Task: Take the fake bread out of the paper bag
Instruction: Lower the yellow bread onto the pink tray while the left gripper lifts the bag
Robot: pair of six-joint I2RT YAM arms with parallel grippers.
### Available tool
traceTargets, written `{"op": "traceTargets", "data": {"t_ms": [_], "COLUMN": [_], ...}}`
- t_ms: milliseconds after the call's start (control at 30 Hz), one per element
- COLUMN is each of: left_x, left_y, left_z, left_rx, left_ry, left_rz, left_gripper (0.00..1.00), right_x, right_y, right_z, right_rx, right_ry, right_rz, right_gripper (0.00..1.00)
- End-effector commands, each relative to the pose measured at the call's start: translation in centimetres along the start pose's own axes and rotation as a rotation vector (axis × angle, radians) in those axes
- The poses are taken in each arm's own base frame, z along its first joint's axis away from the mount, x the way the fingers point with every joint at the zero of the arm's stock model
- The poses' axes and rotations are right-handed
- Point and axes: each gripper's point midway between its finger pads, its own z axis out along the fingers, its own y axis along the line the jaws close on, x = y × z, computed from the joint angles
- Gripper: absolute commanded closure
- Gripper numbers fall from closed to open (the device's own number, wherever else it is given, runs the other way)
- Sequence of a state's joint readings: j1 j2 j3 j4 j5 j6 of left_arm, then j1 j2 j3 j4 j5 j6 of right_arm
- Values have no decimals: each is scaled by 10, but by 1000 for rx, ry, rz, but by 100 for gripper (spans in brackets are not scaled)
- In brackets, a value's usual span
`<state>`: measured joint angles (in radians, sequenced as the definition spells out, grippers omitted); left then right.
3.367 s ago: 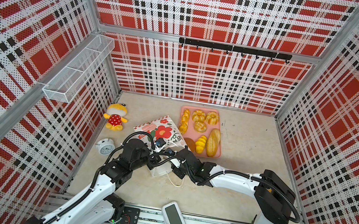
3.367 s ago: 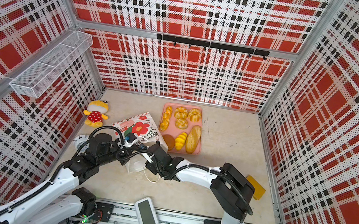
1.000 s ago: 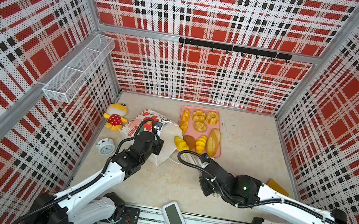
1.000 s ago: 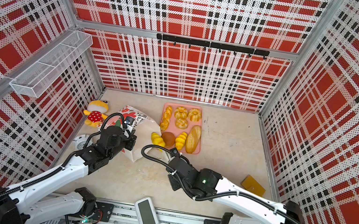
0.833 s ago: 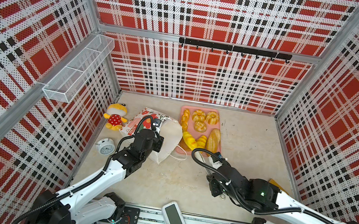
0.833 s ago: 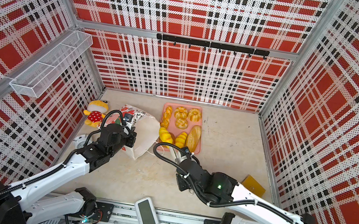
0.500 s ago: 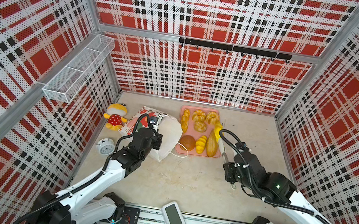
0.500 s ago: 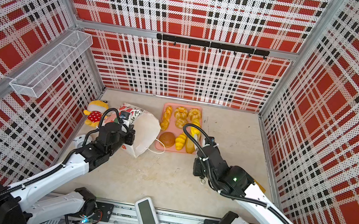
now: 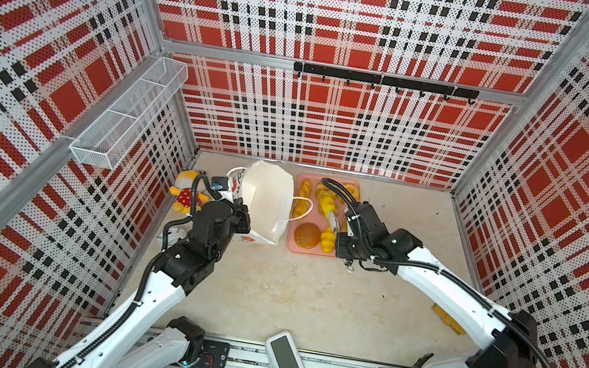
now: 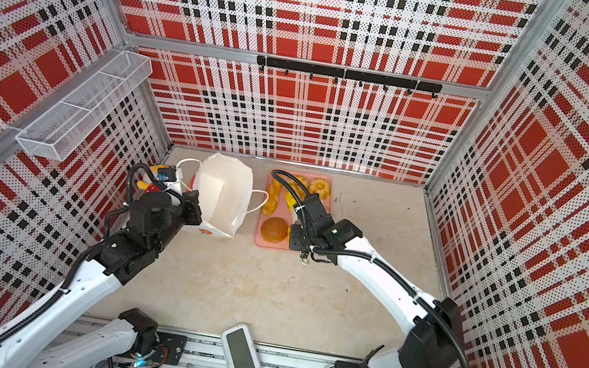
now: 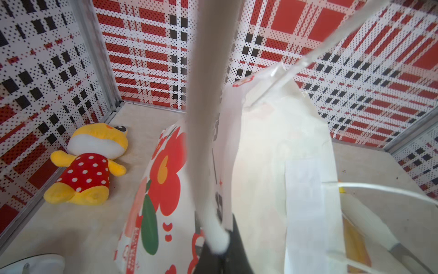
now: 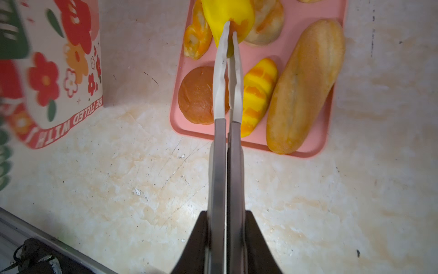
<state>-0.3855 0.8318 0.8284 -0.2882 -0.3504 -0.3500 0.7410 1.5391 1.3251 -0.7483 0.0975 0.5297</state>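
Note:
The pink tray (image 9: 290,248) has a small free spot just beyond the round brown bun, so my right gripper will next lower and release the yellow fake bread there.
The white paper bag (image 9: 267,204) stands upright with its mouth open, left of the pink tray (image 9: 290,248). My left gripper (image 9: 241,200) is shut on the bag's left wall (image 11: 260,154), and its long fingers (image 11: 206,118) pinch the paper. My right gripper (image 12: 230,28) is shut on a yellow fake bread (image 12: 227,11) and holds it above the tray (image 12: 308,151). On the tray lie a round brown bun (image 12: 196,95), a striped yellow roll (image 12: 258,95), a long loaf (image 12: 305,83) and ring cakes (image 10: 318,187). The visible part of the bag's inside looks bare.
A yellow plush toy (image 9: 186,191) in a red dotted dress lies by the left wall, behind my left arm. A wire basket (image 9: 124,124) hangs on that wall. A white device (image 9: 286,358) sits on the front rail. A yellow block (image 9: 446,318) lies at the right.
My right gripper has carried the yellow bread from beside the bag to above the tray. My left gripper has tipped the bag upright and moved it back.

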Motion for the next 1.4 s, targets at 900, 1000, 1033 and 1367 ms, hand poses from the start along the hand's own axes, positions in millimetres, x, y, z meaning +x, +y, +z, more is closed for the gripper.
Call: {"op": "traceTargets", "data": {"t_ms": [900, 1000, 1033, 1367], "left_x": [-26, -25, -25, -31], "left_y": [6, 5, 4, -3], "left_z": [-36, -34, -33, -30], "left_rx": [36, 39, 40, 57], "left_ry": [-13, -8, -4, 6], "left_rz": [-327, -333, -334, -325], "left_gripper": [100, 100, 100, 100], "right_x": [-13, -16, -18, -21], "right_y": [-46, -38, -34, -19], "right_z": [71, 68, 68, 64], "right_rx": [86, 49, 27, -42], "right_ry": [71, 64, 61, 73], "right_rz": [-91, -126, -135, -142], "right_gripper": [100, 100, 100, 68]}}
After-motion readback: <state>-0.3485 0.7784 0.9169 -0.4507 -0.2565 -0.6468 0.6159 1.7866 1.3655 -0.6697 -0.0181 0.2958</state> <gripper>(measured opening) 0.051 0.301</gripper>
